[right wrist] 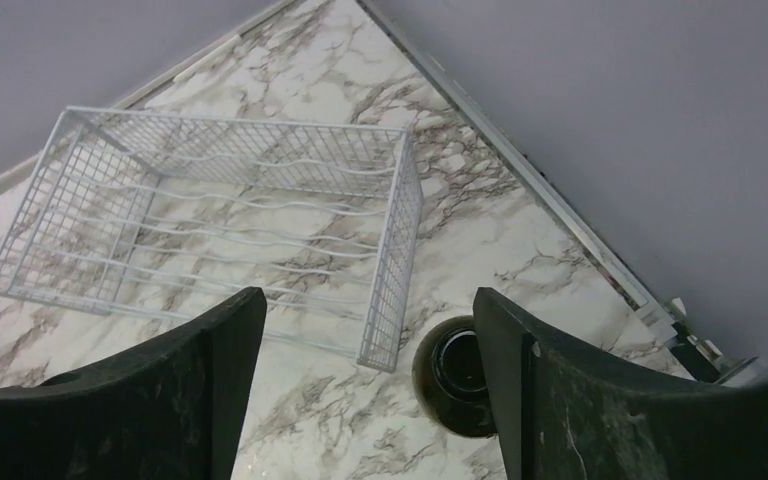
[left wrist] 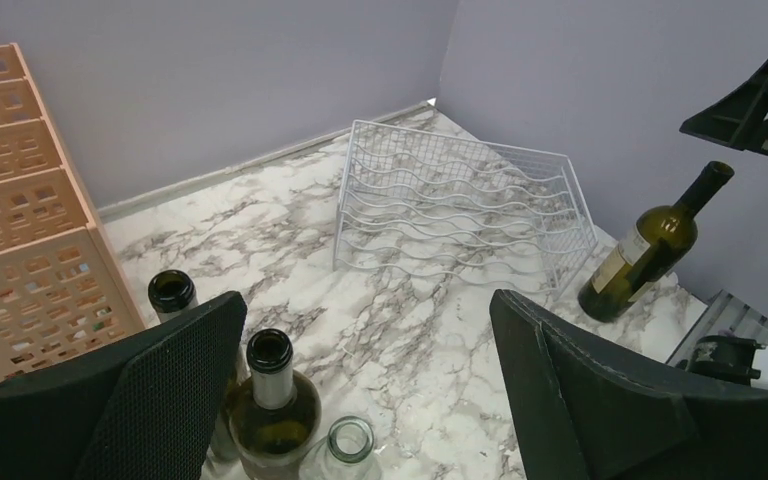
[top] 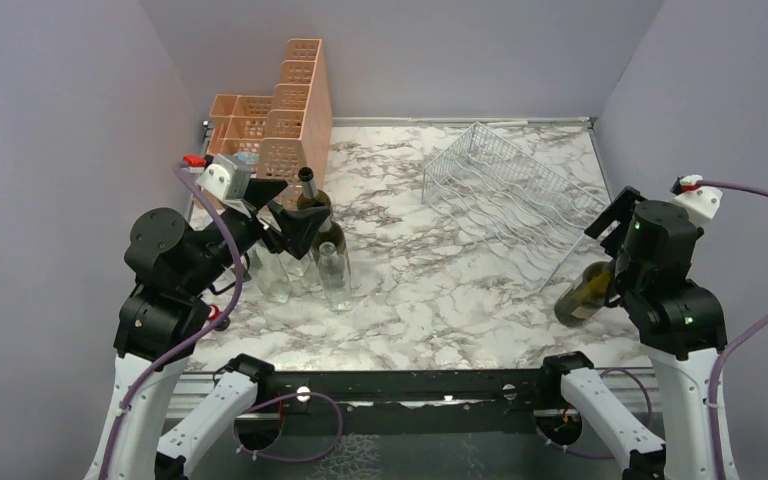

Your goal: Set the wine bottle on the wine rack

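My right gripper lowers and shifts toward the right in the wrist view onto the bottle's neck (right wrist: 464,364) next, because the bottle's opening sits off-centre below one finger.
A green wine bottle (top: 582,292) with a pale label stands on the marble table by the near right corner of the white wire wine rack (top: 510,195). In the right wrist view I look down on its open mouth (right wrist: 457,372), just inside my right finger. My right gripper (right wrist: 370,380) is open above it and holds nothing; the rack (right wrist: 220,215) lies beyond. The left wrist view shows the bottle (left wrist: 648,250) and the rack (left wrist: 460,205) across the table. My left gripper (top: 282,208) is open and empty above a cluster of bottles.
Two dark bottles (left wrist: 270,385) (left wrist: 172,293) and some clear ones (left wrist: 348,442) stand under my left gripper (left wrist: 365,310). A peach perforated organizer (top: 280,115) stands at the back left. Grey walls close in on three sides. The table's right edge (right wrist: 560,205) runs near the bottle.
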Available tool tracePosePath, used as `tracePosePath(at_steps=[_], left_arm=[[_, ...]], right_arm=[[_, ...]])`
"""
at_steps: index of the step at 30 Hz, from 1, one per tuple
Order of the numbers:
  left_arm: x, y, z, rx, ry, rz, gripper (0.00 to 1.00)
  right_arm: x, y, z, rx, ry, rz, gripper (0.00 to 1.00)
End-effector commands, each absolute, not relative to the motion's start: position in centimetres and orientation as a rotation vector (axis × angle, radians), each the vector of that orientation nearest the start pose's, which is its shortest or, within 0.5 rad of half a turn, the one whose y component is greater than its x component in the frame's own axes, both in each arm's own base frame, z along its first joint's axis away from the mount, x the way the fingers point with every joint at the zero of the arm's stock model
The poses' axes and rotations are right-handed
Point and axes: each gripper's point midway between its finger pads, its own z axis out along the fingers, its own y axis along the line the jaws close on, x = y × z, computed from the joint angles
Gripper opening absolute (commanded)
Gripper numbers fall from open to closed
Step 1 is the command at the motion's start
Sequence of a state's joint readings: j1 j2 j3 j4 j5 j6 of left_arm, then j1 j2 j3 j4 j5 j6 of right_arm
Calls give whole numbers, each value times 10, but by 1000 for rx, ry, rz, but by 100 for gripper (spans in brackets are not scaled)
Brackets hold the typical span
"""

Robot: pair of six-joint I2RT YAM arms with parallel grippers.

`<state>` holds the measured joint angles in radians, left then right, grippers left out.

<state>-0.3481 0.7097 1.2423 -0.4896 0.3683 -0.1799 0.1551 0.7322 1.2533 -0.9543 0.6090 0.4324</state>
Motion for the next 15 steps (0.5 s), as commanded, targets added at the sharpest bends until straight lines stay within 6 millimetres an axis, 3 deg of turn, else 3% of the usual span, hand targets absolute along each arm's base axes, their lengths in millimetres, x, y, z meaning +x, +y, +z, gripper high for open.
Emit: tracePosePath(at_steps=[1, 8, 15], left_arm=[[198, -142, 451, 408, 1422, -678, 99], [195, -155, 441, 475, 1410, -737, 99], [187, -164, 443, 522, 1389, -788, 99]], right_arm=[[200, -78, 351, 719, 1706, -331, 81], [190, -94, 320, 843, 1711, -444, 96], [193, -90, 276, 933, 1754, -438, 94]])
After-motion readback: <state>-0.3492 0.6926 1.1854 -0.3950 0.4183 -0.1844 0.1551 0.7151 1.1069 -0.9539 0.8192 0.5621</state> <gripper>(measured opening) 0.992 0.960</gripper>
